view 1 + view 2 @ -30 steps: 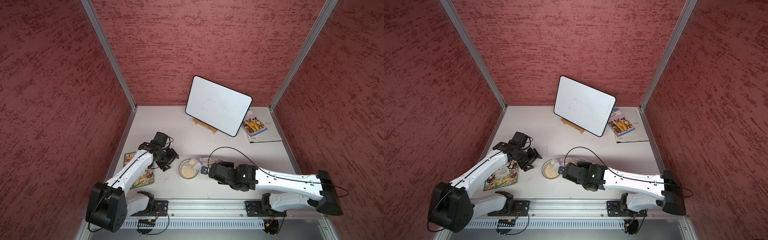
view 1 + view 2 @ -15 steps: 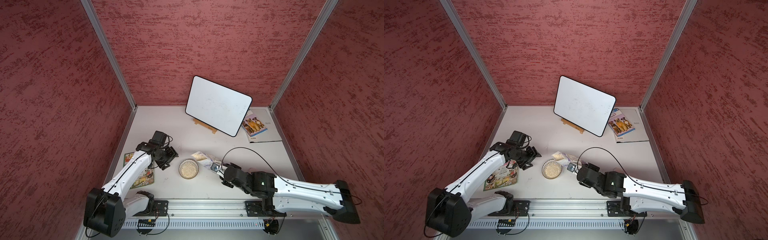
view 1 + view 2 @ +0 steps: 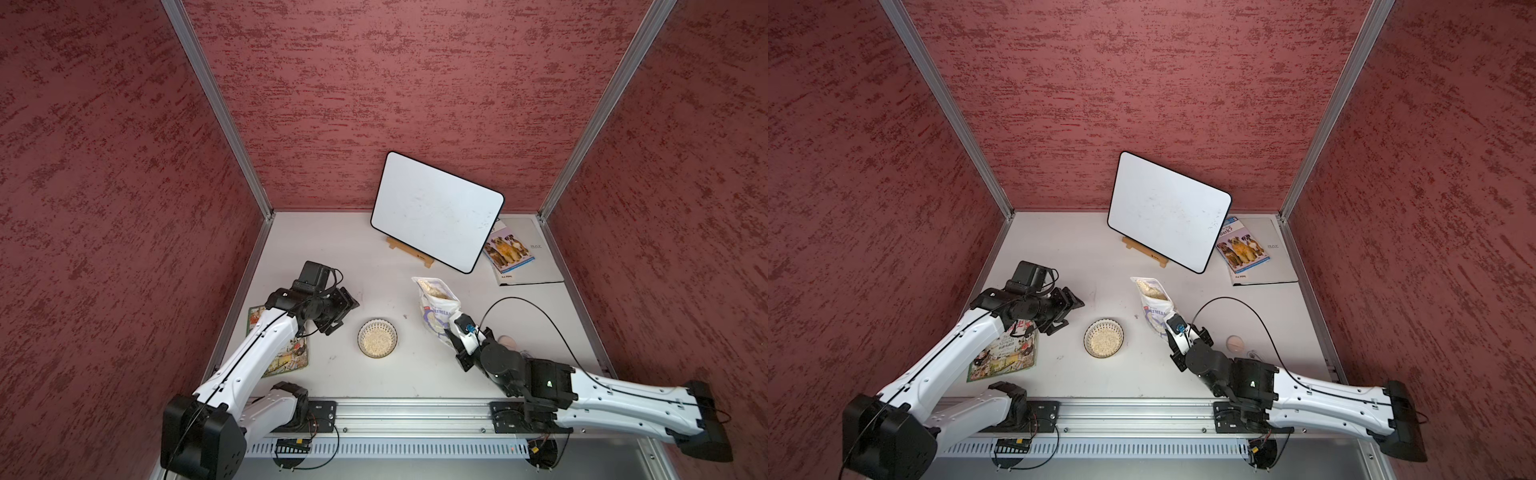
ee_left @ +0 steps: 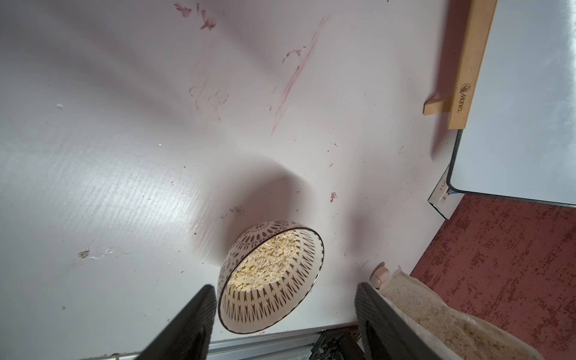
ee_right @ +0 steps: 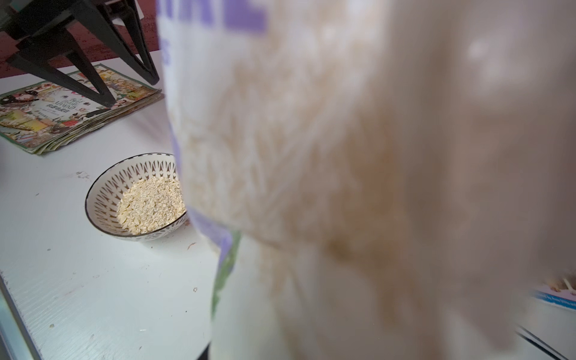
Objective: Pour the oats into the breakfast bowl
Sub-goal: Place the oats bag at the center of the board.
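I should next lower my right gripper outward to the bare tabletop below and outward of it and let go of the pouch, because oats lie in a heap in the bowl (image 3: 377, 343).
The breakfast bowl (image 3: 377, 343) (image 3: 1104, 338) stands on the white table and holds a heap of pale oat flakes (image 5: 149, 205). Right of it, in both top views, the oats pouch (image 3: 436, 307) (image 3: 1156, 305) points its open mouth up and toward the back. My right gripper (image 3: 452, 332) (image 3: 1170, 328) is shut on the pouch's lower part. In the right wrist view the pouch (image 5: 358, 156) fills most of the picture and hides the fingers. My left gripper (image 3: 340, 309) (image 4: 285, 290) hovers open and empty left of the bowl (image 4: 271, 274).
A whiteboard (image 3: 436, 212) leans on a wooden easel at the back. A dog booklet (image 3: 509, 249) lies on a grey folder at the back right. A colourful magazine (image 3: 286, 353) lies under the left arm. A small pinkish disc (image 3: 507, 341) sits beside the right arm.
The right arm has drawn back to the right, carrying the pouch away from over the bowl and turning its mouth upward. The left gripper has shifted slightly.
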Robot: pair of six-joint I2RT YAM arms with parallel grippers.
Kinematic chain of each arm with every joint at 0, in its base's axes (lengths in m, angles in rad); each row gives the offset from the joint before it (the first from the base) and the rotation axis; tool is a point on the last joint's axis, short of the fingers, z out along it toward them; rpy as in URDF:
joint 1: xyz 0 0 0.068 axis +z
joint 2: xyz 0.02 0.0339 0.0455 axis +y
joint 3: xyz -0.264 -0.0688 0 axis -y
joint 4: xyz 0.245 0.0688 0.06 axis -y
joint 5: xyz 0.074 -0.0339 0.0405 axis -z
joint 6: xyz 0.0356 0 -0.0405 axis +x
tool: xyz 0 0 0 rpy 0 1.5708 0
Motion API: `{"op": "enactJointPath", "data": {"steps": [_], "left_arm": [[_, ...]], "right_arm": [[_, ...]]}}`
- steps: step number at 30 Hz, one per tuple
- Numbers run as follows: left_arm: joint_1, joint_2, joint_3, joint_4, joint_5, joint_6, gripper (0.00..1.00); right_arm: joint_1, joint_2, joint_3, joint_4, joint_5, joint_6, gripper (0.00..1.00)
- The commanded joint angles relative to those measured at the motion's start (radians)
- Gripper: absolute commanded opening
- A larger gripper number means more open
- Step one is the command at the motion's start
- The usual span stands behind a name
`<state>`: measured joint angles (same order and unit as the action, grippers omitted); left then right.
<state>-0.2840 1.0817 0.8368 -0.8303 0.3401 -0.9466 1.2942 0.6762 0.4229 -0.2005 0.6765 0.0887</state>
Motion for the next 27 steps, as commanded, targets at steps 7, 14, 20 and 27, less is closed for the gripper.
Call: {"op": "enactJointPath", "data": {"steps": [7, 14, 20, 27], "left_arm": [[-0.02, -0.05, 0.011, 0.121, 0.053, 0.031, 0.74], [-0.033, -0.06, 0.012, 0.122, 0.061, 0.033, 0.74], [-0.043, -0.074, 0.012, 0.11, 0.056, 0.031, 0.74], [-0.049, -0.083, 0.01, 0.099, 0.045, 0.029, 0.74]], "right_arm": [[-0.068, 0.161, -0.043, 0.436, 0.134, 0.18, 0.0], [-0.188, 0.267, -0.107, 0.565, 0.067, 0.27, 0.0], [-0.278, 0.366, -0.103, 0.637, -0.029, 0.28, 0.0], [-0.346, 0.543, -0.076, 0.781, -0.094, 0.293, 0.0]]}}
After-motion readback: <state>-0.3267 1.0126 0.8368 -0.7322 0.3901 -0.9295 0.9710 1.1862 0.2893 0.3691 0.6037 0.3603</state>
